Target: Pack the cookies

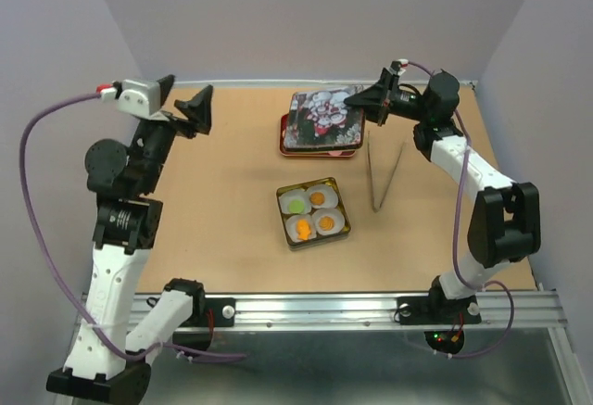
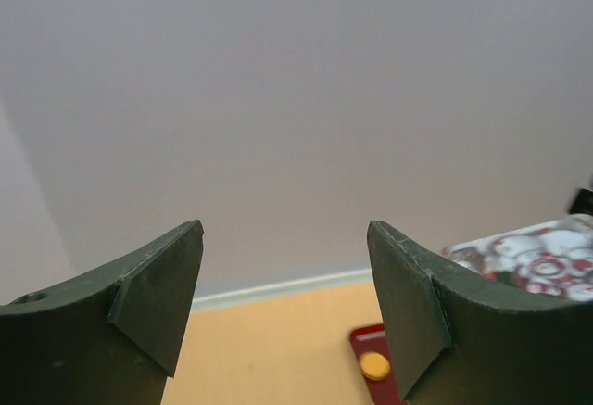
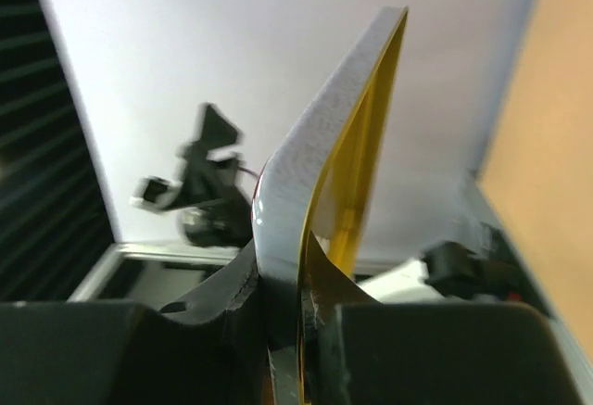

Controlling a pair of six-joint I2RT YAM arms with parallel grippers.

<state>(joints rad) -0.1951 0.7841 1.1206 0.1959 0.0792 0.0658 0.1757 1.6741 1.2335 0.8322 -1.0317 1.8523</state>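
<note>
The cookies in the gold tin (image 1: 282,210) sit uncovered, so my right gripper should next carry the lid back from above the red tray (image 1: 287,145) and down onto the tin.
The cookies sit in white paper cups inside an open gold tin (image 1: 282,210) at the table's middle: a green one (image 1: 296,205) and orange ones (image 1: 320,198). My right gripper (image 1: 357,102) is shut on the right edge of the decorated tin lid (image 1: 322,118) and holds it tilted over a red tray (image 1: 287,145) at the back. In the right wrist view the lid (image 3: 315,145) stands edge-on between my shut fingers (image 3: 298,275). My left gripper (image 1: 185,99) is open and empty, raised at the back left. The left wrist view (image 2: 285,238) shows one orange cookie (image 2: 374,365) on the red tray.
Metal tongs (image 1: 384,178) lie on the table to the right of the tin, their tips pointing away from me. Grey walls close in the back and both sides. The lid also shows at the right edge of the left wrist view (image 2: 537,257).
</note>
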